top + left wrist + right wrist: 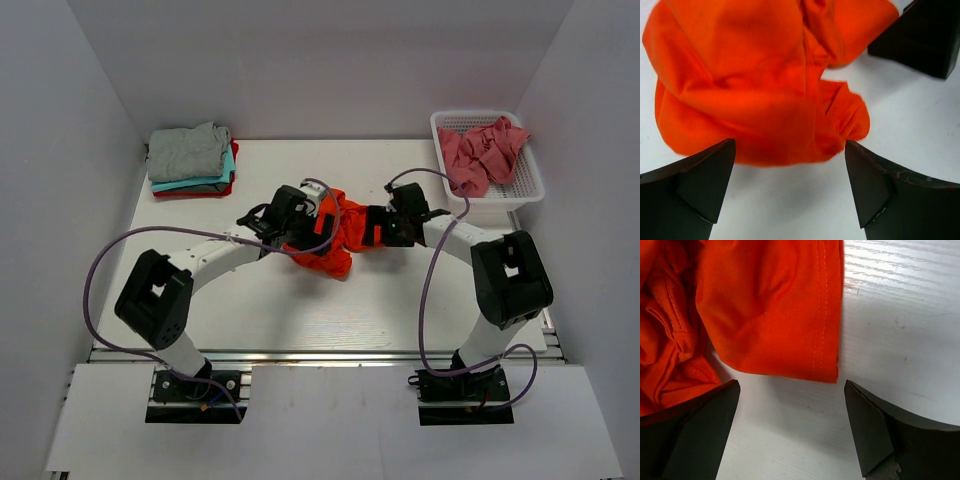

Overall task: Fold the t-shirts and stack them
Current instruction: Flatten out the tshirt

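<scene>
The left gripper eases down and outward onto the bunched edge of the t-shirt (318,230) (789,152) next and closes, as that edge lies below, showing between the open fingers.
The bright orange-red t-shirt (335,245) lies crumpled in the middle of the white table. My left gripper (312,222) is at its left side and my right gripper (372,228) at its right side, both low over it. In the left wrist view my left gripper (790,165) is open and empty, with the bunched t-shirt (765,90) just beyond its fingertips. In the right wrist view my right gripper (790,410) is open and empty, with a stitched hem of the t-shirt (770,310) just beyond its fingertips. Neither holds cloth.
A folded stack (190,160) of a grey, a teal and a red t-shirt sits at the back left. A white mesh basket (505,200) at the back right holds dusty pink t-shirts (480,150). White walls stand on three sides of the table.
</scene>
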Available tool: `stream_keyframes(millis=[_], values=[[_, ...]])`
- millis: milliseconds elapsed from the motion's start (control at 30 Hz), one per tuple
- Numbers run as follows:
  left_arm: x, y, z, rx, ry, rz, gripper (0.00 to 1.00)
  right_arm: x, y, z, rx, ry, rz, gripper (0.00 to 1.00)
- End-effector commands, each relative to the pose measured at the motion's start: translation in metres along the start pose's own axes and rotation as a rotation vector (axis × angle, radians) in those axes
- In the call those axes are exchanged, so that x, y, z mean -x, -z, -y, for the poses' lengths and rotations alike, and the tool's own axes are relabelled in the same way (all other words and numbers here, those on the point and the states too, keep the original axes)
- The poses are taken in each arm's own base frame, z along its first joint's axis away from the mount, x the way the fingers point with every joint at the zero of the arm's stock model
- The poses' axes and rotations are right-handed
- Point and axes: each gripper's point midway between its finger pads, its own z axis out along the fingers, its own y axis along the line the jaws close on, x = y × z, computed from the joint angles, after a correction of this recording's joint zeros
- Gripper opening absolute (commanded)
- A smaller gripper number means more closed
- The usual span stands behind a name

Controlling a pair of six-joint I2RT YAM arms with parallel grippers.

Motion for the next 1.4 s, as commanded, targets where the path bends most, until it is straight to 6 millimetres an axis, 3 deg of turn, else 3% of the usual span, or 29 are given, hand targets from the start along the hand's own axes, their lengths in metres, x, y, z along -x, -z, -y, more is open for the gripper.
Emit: stream_keyframes(millis=[0,100,200,267,333,367,400,467,533,567,700,733,767,800,833,867,900,933,967,1033,1067,1100,1167,1300,1367], values=[[0.015,-0.008,-0.002,0.049,-0.009,0.012,1.00,0.013,-0.006,-0.005,-0.007,-0.031,0.028,0.90],[0.009,-0.016,-0.009,0.102,-0.014,-0.021,0.98,0.009,-0.011,-0.005,-0.012,-0.056,0.024,0.90],[0.006,-0.021,-0.015,0.152,-0.022,-0.044,0.83,0.007,-0.014,-0.009,-0.002,-0.076,0.031,0.87],[0.001,-0.022,-0.021,0.189,0.000,-0.059,0.58,0.010,-0.015,-0.007,-0.006,-0.083,0.044,0.76],[0.006,-0.022,-0.023,0.213,0.031,-0.041,0.39,0.008,-0.019,-0.010,0.008,-0.073,0.038,0.70],[0.014,-0.020,-0.021,0.206,0.041,-0.011,0.24,0.009,-0.022,-0.011,0.011,-0.067,0.048,0.69],[0.024,-0.014,-0.021,0.217,0.052,0.026,0.21,0.008,-0.026,-0.011,0.010,-0.063,0.045,0.67],[0.038,-0.008,-0.021,0.226,0.074,0.079,0.13,0.016,-0.031,-0.014,0.016,-0.064,0.043,0.51],[0.050,0.001,-0.017,0.215,0.077,0.123,0.08,0.012,-0.039,-0.012,0.004,-0.065,0.023,0.28],[0.054,0.004,-0.019,0.225,0.078,0.137,0.04,0.017,-0.038,-0.010,-0.011,-0.070,0.040,0.03],[0.078,0.028,-0.026,0.281,0.076,0.221,0.00,0.041,-0.025,0.000,-0.099,-0.080,0.160,0.00],[0.082,0.034,-0.027,0.295,0.079,0.241,0.00,0.064,-0.004,-0.006,-0.089,-0.077,0.253,0.00],[0.087,0.041,-0.028,0.304,0.073,0.259,0.00,0.059,0.000,0.000,-0.119,-0.078,0.268,0.00],[0.098,0.057,-0.033,0.336,0.082,0.307,0.00,0.081,0.020,-0.001,-0.125,-0.080,0.367,0.00],[0.104,0.067,-0.036,0.359,0.088,0.335,0.00,0.087,0.030,-0.001,-0.133,-0.079,0.403,0.00],[0.113,0.078,-0.037,0.375,0.096,0.372,0.00,0.098,0.057,0.000,-0.148,-0.086,0.484,0.00],[0.119,0.091,-0.044,0.419,0.097,0.403,0.00,0.107,0.070,0.003,-0.174,-0.081,0.541,0.00],[0.129,0.110,-0.045,0.432,0.099,0.451,0.00,0.115,0.082,0.003,-0.179,-0.086,0.592,0.00],[0.133,0.122,-0.047,0.449,0.108,0.480,0.00,0.127,0.117,0.002,-0.181,-0.098,0.698,0.00],[0.145,0.147,-0.053,0.497,0.107,0.548,0.00,0.144,0.149,0.002,-0.186,-0.085,0.825,0.00],[0.155,0.169,-0.053,0.504,0.128,0.612,0.00,0.147,0.182,0.003,-0.189,-0.101,0.918,0.00],[0.160,0.184,-0.057,0.533,0.126,0.648,0.00,0.150,0.195,0.003,-0.200,-0.076,0.956,0.00],[0.174,0.213,-0.059,0.552,0.140,0.739,0.00,0.165,0.246,0.004,-0.229,-0.084,1.100,0.00],[0.196,0.287,-0.065,0.624,0.167,0.923,0.00,0.179,0.351,0.002,-0.268,-0.068,1.357,0.00],[0.202,0.326,-0.069,0.665,0.166,1.006,0.00,0.184,0.386,0.003,-0.317,-0.043,1.437,0.00]])
